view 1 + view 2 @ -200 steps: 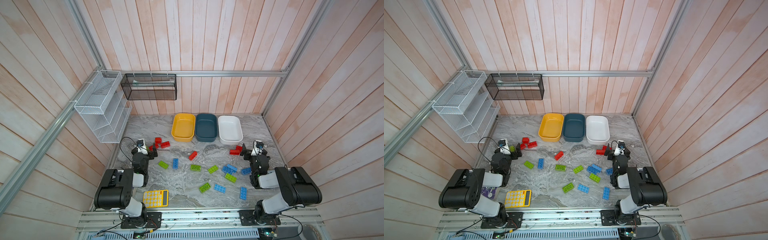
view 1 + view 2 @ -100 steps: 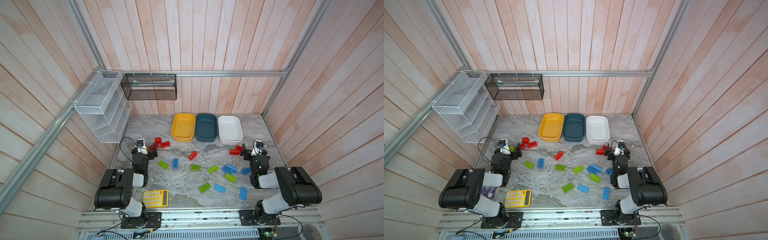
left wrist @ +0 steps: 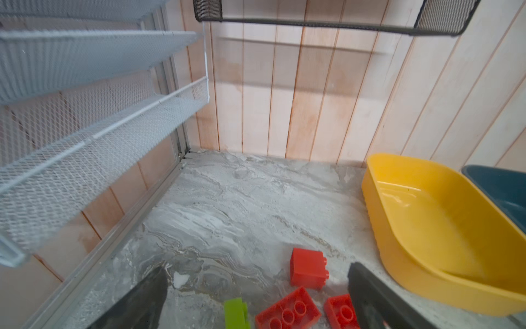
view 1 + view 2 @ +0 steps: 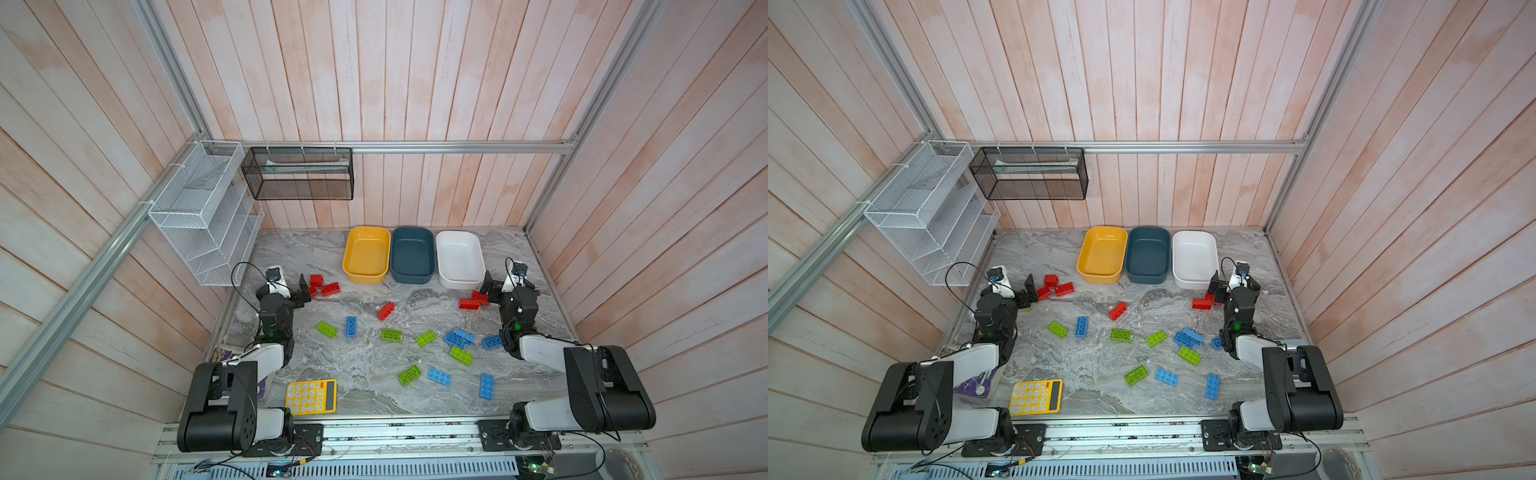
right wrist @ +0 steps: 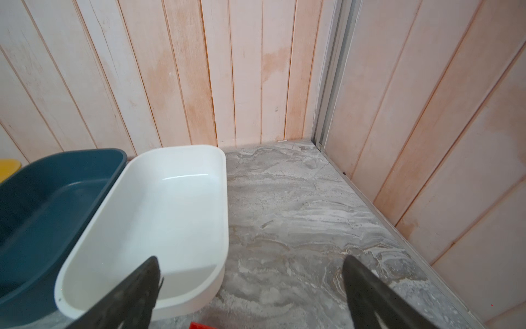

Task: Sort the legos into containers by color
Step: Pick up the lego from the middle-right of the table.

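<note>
The nearer red lego lies clear of the white tub, so my right gripper will next tilt downward, move over that lego and lower around both of its ends.
Three empty containers stand in a row at the back: yellow, teal and white. Red, green and blue legos lie scattered on the marble table. My left gripper is open and raised, with red legos and a green one on the table below, between its fingers. My right gripper is open beside the white tub's near corner. Two red legos lie just by it. Neither gripper holds anything.
A yellow calculator lies at the front left. A white wire rack hangs on the left wall and a black mesh basket on the back wall. A purple booklet lies under the left arm. Loose bricks cover the middle.
</note>
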Robot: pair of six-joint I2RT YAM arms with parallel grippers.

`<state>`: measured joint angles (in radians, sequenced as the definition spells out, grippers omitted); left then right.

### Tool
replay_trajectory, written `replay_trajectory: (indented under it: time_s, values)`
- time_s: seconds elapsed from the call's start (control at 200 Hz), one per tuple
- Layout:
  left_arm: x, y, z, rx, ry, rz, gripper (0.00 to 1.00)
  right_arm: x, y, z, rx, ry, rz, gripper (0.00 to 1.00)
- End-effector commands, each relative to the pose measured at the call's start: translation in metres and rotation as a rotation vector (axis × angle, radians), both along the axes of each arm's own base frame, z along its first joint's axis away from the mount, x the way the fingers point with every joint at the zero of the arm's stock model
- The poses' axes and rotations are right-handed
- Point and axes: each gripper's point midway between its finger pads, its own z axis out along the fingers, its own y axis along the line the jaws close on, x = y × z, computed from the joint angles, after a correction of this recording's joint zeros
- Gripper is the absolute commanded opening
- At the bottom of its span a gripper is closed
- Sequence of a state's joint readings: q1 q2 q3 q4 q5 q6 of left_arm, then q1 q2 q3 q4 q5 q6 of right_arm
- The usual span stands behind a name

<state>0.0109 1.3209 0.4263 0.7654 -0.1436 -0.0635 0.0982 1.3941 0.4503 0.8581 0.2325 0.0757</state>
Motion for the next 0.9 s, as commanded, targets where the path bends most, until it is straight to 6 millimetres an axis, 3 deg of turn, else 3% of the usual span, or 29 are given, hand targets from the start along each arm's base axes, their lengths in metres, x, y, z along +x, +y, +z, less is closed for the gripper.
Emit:
replay_trajectory:
  time_s: [0.0, 0.135, 0.275, 0.355, 0.485, 0.69, 0.895]
  values:
    - [-0.001, 0.002, 0.018, -0.046, 0.08, 0.07, 1.0, -0.008, 0.014, -0.01, -0.003, 0.15, -0.009, 1.0]
    - [-0.003, -0.008, 0.046, -0.028, 0.218, 0.169, 1.0, -0.018, 0.044, 0.01, 0.028, 0.221, 0.045, 1.0]
    - [-0.021, -0.036, 0.051, -0.093, 0.309, 0.126, 1.0, -0.036, 0.075, 0.011, 0.112, 0.315, 0.168, 1.0]
    - [-0.034, -0.054, 0.054, -0.138, 0.326, 0.06, 1.0, -0.046, 0.08, -0.002, 0.125, 0.388, 0.171, 1.0]
    - [-0.054, -0.075, 0.049, -0.207, 0.393, -0.049, 1.0, -0.054, 0.072, -0.022, 0.147, 0.485, 0.098, 1.0]
    - [-0.077, -0.098, 0.038, -0.258, 0.459, -0.195, 1.0, -0.048, 0.069, -0.061, 0.149, 0.592, 0.026, 0.99]
    - [-0.083, -0.105, 0.033, -0.263, 0.451, -0.249, 1.0, -0.035, 0.074, -0.092, 0.166, 0.666, -0.005, 1.0]
